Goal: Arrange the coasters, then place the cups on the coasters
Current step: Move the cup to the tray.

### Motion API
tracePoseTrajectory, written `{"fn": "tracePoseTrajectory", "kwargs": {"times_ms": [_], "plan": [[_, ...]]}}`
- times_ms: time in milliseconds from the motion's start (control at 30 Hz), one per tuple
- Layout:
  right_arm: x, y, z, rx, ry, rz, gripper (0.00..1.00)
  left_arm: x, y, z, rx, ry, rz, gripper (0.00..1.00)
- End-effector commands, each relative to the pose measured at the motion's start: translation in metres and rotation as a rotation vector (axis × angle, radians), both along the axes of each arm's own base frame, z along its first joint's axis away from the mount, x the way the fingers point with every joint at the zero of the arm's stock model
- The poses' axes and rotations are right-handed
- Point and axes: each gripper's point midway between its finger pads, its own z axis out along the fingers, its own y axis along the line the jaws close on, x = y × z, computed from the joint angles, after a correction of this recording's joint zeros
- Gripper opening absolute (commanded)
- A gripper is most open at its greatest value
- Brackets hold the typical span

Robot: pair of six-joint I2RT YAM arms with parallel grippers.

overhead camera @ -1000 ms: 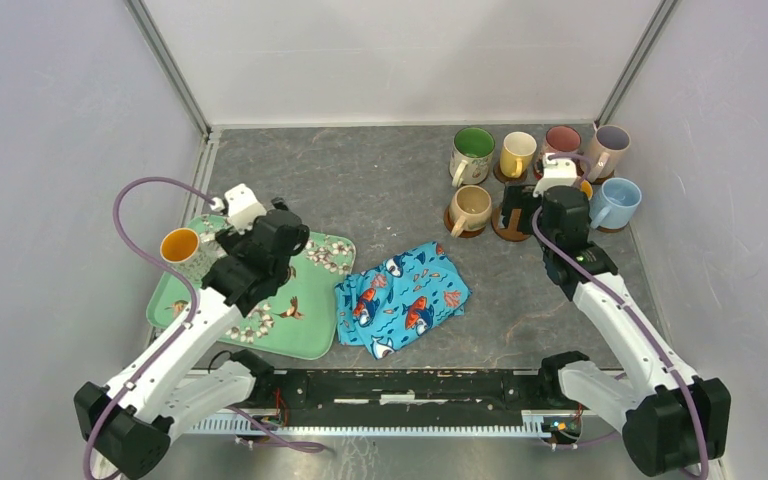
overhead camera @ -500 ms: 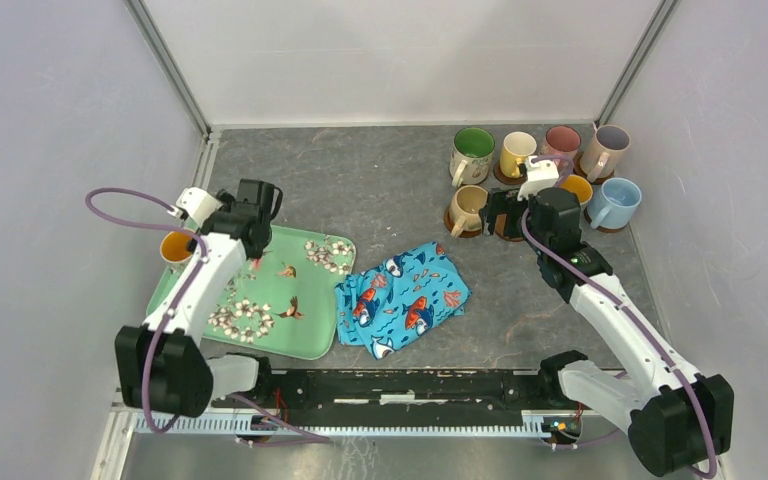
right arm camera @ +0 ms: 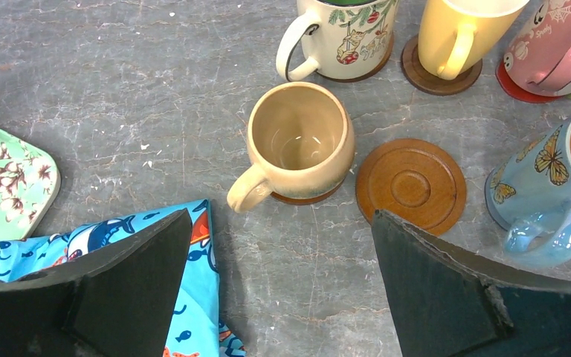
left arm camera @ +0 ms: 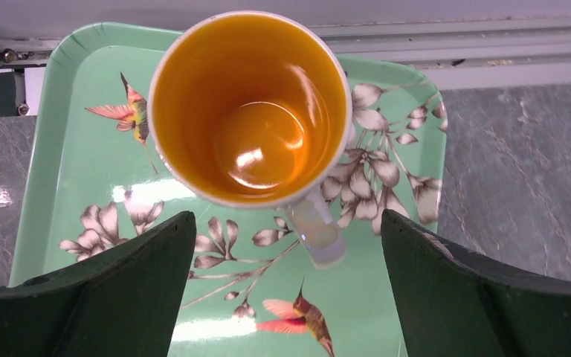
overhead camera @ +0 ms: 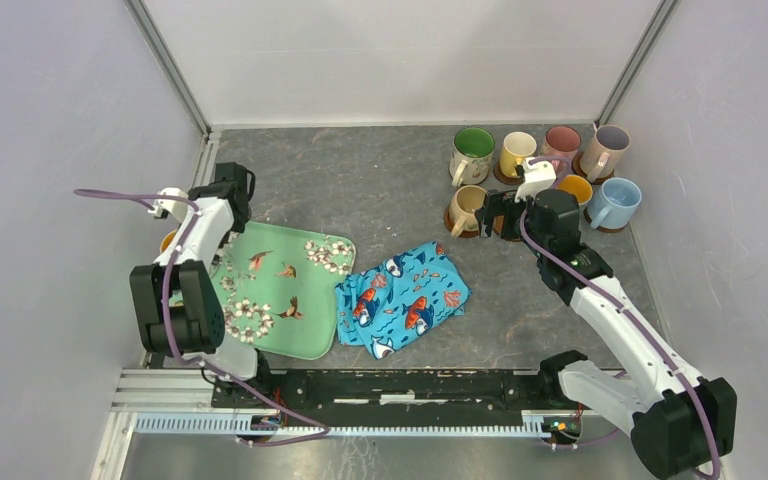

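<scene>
My left gripper will lower its open fingers along both sides of the orange-lined cup's handle and close on it, since the handle sits below, pointing in between them.
An orange-lined cup stands upright on the far corner of the green floral tray. My left gripper hovers open above it, with the handle between the fingers and untouched. From above, that cup is mostly hidden by the left gripper. At the back right my right gripper is open and empty, just near of a beige cup on a brown coaster and a bare ringed brown coaster. The green-inside cup, yellow cup and pink cup stand on coasters behind.
A crumpled blue fish-print cloth lies mid-table, right of the tray. A butterfly-print blue cup stands right of the bare coaster. A lilac-lined cup and a light blue cup sit near the right wall. A metal rail runs beside the tray's left edge.
My left arm has swung left and back across the tray to above the orange-lined cup. The right gripper has shifted slightly left. Both stay open.
</scene>
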Motion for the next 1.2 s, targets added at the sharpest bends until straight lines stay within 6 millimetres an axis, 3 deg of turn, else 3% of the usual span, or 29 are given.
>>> {"fn": "tracePoseTrajectory", "kwargs": {"times_ms": [0,200,667,1033,1167], "plan": [[0.005,0.005,0.026,0.020,-0.081,0.014,0.98,0.018,0.014,0.000,-0.020,-0.068,0.077,1.00],[0.005,0.004,0.026,0.016,-0.081,0.009,0.98,0.020,0.015,-0.019,-0.040,-0.013,0.078,0.95],[0.007,0.003,0.023,0.011,-0.073,0.003,0.98,-0.001,-0.003,-0.048,-0.130,0.044,-0.019,0.57],[0.008,0.004,0.019,0.012,-0.065,0.006,0.98,-0.012,-0.027,-0.045,-0.217,-0.008,-0.161,0.22],[0.009,0.005,0.018,0.011,-0.064,0.005,0.98,-0.013,-0.045,-0.043,-0.260,-0.037,-0.226,0.15]]}}
